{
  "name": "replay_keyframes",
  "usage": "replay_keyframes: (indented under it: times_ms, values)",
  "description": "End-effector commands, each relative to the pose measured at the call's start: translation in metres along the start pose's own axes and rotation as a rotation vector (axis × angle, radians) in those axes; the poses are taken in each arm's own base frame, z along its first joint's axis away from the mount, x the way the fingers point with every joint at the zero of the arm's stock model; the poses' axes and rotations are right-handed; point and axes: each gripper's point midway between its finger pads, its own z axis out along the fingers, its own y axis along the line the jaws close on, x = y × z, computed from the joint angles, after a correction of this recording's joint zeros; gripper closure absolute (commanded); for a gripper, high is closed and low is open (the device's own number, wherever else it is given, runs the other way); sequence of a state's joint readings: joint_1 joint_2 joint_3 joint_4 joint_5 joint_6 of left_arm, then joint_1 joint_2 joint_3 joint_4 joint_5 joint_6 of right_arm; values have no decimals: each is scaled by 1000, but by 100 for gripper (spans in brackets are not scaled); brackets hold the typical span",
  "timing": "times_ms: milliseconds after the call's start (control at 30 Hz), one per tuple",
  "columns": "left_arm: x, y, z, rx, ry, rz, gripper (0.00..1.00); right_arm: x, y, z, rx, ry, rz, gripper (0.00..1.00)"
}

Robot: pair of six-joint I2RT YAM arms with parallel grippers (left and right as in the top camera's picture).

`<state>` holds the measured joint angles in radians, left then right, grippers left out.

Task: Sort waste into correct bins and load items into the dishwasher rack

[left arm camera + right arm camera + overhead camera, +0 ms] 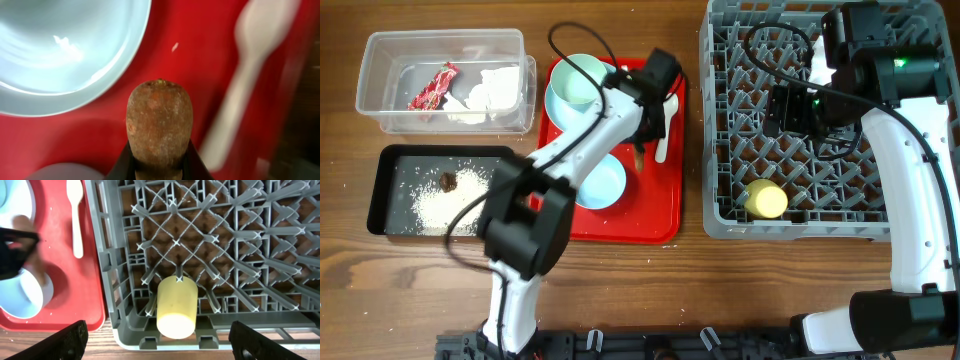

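My right gripper moves across from the rack (720, 200) to the red tray and down onto the front pale bowl's rim next. That bowl sits empty and unracked.
My left gripper (642, 138) is over the red tray, shut on the long brown food piece (159, 125), which hangs just above the tray floor. A pale bowl (582, 80) sits on the pale plate (563, 115) at the tray's back. A second pale bowl (602, 185) is near the front. The white spoon (663, 130) lies just right of the gripper. The yellow cup (176, 305) stands upside down in the grey rack (720, 200). My right gripper (160, 345) is open and empty above the rack, near the cup.
The clear tub (380, 110) at back left holds the red wrapper (433, 88) and white tissue (490, 92). The black tray (390, 160) in front of it holds white crumbs (445, 203) and a dark lump (448, 181). The red tray (660, 225) lies between bins and rack.
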<state>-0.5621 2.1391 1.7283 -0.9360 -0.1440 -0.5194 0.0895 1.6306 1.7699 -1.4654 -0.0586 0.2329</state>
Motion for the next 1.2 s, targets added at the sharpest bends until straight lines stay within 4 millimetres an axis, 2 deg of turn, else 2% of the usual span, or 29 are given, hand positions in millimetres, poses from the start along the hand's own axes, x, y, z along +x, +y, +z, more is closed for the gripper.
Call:
replay_keyframes:
  times_ms: [0,33,100,133,200,233,300,400,500,567,633,733,767,833,867,933,1000,1067,1100,1133,1167]
  values:
    - [-46,40,-138,70,-226,-76,96,-3,1,-2,1,-14,-22,8]
    - [-45,71,-154,33,-228,-145,96,-4,2,-2,1,-19,-23,8]
    - [-35,140,-163,-79,-172,-313,96,-5,2,-2,-1,-25,-23,8]
    - [-29,169,-161,-125,-132,-406,96,-6,2,-2,-2,-29,-24,8]
    - [-8,248,-146,-233,-47,-768,96,-10,3,-3,-5,-42,-25,8]
    - [3,270,-140,-269,-21,-916,96,-11,3,-3,-6,-48,-25,8]
    - [45,315,-119,-383,63,-1269,96,-13,4,-3,-8,-57,-25,8]
    - [84,346,-81,-459,120,-1448,96,-15,5,-3,-12,-65,-25,8]
    - [94,359,-56,-469,92,-1483,89,-15,11,-3,-45,-61,-34,8]
    - [94,369,-57,-509,55,-1479,72,-15,10,-3,-44,-61,-35,8]
    - [93,374,-59,-532,30,-1469,64,-15,10,-3,-44,-61,-34,8]
    - [93,377,-60,-548,20,-1465,57,-15,11,-3,-49,-62,-40,8]
    - [93,379,-60,-557,14,-1462,56,-15,17,-3,-78,-61,-67,8]
    - [87,382,-64,-552,10,-1384,57,-16,40,-6,-196,-68,-108,8]
    - [81,383,-69,-540,9,-1334,59,-17,51,-8,-231,-76,-128,9]
    - [63,382,-100,-502,-6,-1229,59,-15,84,-10,-295,-97,-201,9]
    - [40,374,-141,-434,-62,-1114,59,-5,126,-10,-343,-113,-284,9]
    - [23,363,-174,-367,-154,-1018,57,7,162,1,-372,-96,-331,9]
    - [20,357,-189,-346,-201,-1003,25,16,180,14,-379,-69,-348,9]
    - [21,354,-198,-334,-227,-999,0,24,195,29,-381,-33,-352,11]
    - [21,353,-206,-325,-251,-1001,0,31,207,44,-380,0,-360,13]
